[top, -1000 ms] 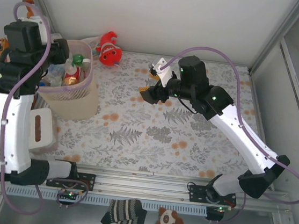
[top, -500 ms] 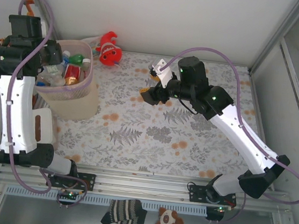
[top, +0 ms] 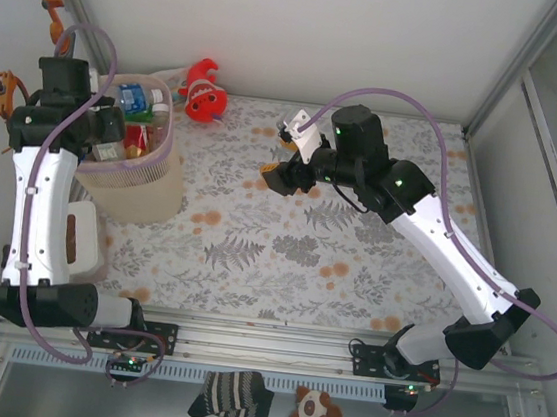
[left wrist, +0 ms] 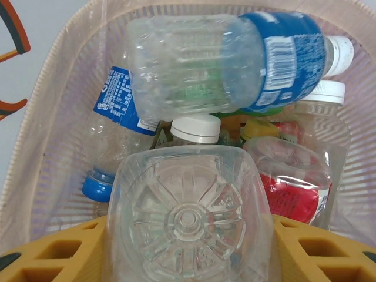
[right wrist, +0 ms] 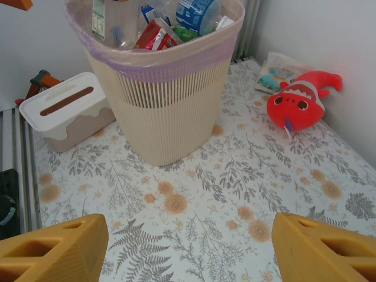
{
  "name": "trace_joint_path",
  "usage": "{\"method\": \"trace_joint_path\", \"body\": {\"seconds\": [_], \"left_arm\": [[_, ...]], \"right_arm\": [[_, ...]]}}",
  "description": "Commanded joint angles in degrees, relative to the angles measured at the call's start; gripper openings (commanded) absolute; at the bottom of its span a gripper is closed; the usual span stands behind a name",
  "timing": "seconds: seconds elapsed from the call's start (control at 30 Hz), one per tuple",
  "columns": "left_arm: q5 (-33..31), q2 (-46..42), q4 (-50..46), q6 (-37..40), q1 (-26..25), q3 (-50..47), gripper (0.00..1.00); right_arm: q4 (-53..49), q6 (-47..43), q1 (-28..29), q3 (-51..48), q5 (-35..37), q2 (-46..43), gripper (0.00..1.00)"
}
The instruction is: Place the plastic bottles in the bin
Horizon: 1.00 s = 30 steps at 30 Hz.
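The robot's left gripper will lower the clear plastic bottle farther into the pale-pink bin (top: 145, 188) and then release it over the other bottles.
My left gripper (left wrist: 188, 247) is shut on a clear plastic bottle (left wrist: 188, 220), base toward the camera, wedged between the yellow fingers (left wrist: 56, 252). It hangs in the mouth of the pale-pink bin (left wrist: 59, 117). Inside lie several bottles: a clear one with a blue label (left wrist: 235, 61), a red-labelled one (left wrist: 291, 188), and a white-capped one (left wrist: 197, 128). From above, the left gripper (top: 110, 137) sits over the bin (top: 145, 188) at the far left. My right gripper (top: 274, 173) hovers open over the table's middle, with bare floral cloth between its fingers (right wrist: 191, 247) and the bin (right wrist: 164, 106) ahead.
A red-orange fish plush (top: 203, 89) lies right of the bin near the back wall, with a small packet (right wrist: 276, 73) beside it. A white slotted box (top: 76, 236) stands in front of the bin. A striped sock (top: 232, 395) and a small plush (top: 316, 409) lie below the front rail.
The left arm has come down into the bin's mouth with the clear bottle. The right arm has not moved.
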Motion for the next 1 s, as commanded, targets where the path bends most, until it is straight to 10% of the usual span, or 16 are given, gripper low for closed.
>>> {"method": "trace_joint_path", "body": {"seconds": [0.0, 0.47, 0.97], "left_arm": [[4.27, 1.64, -2.74, -0.56, 0.80, -6.43, 0.40], [7.70, 1.74, 2.10, -1.10, 3.89, -16.19, 0.43], [9.87, -5.08, 3.13, -2.45, 4.64, -8.63, 0.79]], "right_arm": [[0.07, -0.72, 0.02, -0.32, 0.52, -1.09, 0.73], [0.12, -0.65, 0.03, -0.14, 0.41, -0.83, 0.73], [-0.09, -0.57, 0.04, 0.58, 0.33, -0.92, 0.73]]}}
